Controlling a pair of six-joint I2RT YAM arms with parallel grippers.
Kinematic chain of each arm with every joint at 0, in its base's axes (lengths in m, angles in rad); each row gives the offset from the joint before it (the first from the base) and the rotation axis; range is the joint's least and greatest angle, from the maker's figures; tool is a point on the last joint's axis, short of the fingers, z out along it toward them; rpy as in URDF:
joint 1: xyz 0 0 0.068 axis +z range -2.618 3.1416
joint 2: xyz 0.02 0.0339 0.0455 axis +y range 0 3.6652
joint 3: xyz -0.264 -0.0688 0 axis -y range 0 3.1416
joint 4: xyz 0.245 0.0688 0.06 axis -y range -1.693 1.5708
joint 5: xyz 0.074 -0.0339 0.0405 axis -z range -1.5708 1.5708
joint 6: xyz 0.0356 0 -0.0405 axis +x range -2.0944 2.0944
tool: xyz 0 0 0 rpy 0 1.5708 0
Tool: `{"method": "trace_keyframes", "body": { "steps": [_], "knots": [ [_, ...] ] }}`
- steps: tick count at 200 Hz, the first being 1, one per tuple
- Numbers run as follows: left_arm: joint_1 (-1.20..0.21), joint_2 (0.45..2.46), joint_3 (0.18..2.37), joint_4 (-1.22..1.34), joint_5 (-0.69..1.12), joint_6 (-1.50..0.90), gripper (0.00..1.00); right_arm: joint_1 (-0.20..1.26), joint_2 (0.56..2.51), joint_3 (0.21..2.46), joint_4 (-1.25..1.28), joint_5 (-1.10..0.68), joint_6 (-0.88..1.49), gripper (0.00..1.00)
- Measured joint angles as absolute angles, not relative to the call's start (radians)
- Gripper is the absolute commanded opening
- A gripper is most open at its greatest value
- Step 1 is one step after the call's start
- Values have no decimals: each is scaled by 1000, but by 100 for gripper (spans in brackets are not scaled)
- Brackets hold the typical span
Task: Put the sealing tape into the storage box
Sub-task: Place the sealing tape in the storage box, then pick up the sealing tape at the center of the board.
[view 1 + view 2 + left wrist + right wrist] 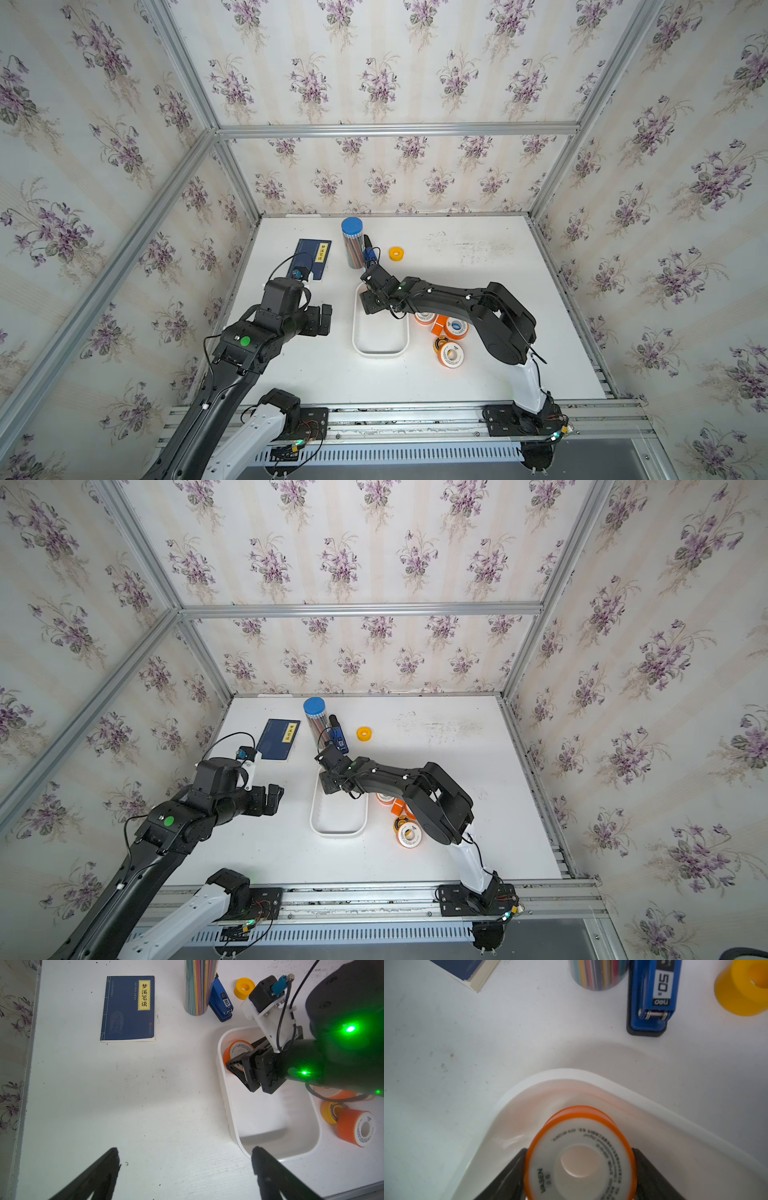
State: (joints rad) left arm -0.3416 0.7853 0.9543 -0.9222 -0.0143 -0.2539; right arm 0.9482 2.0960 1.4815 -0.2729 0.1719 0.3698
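Note:
The robot's right gripper should next go down toward the box's far corner by the pencil tube (360, 289) (538, 1098), with the box's bottom below it, and let go of the spool, which is already within the box's rim.
The white storage box (380, 353) (338, 834) lies lengthwise mid-table. My right gripper (368, 305) (580, 1150) reaches into its far end, shut on an orange sealing tape spool (580, 1159) (236, 1047). The spool's white face points at the wrist camera, and I cannot tell whether it touches the box floor. Both top views hide this spool under the gripper. Several more orange spools (451, 355) (407, 835) lie on the table just right of the box. My left gripper (324, 320) (186, 1150) hovers open and empty over bare table to the left of the box.
At the back stand a pencil tube with a blue lid (352, 243), a blue stapler (370, 253) and a yellow spool (396, 253). A dark blue book (309, 259) (128, 1007) lies at the back left. Frame walls close off the table's sides and back.

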Motion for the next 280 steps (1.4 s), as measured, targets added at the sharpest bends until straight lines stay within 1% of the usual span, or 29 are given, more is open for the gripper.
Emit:
{"method": "trace_keyframes", "body": {
  "steps": [28,54,133,178,208,228,247,280],
  "knots": [
    [-342,785,954,-922,-11,-254,99,948,2119,1496,-269,175,371,67],
    [-342,785,954,-922,-10,-254,100,948,2135,1503,-266,174,371,69],
    [-342,785,954,-922,-4,-251,100,949,2153,1517,-265,172,372,84],
    [-342,786,954,-922,-4,-251,100,950,2127,1512,-266,167,374,85],
    [-342,782,954,-922,-8,-251,100,955,2043,1473,-261,170,374,85],
    [-342,779,954,-922,-9,-251,100,957,1938,1416,-253,184,374,84],
    [-342,780,954,-922,-9,-251,100,958,1807,1332,-221,222,366,84],
    [-342,769,954,-923,-37,-255,100,941,1535,1105,-152,331,336,84]
  ]
}}
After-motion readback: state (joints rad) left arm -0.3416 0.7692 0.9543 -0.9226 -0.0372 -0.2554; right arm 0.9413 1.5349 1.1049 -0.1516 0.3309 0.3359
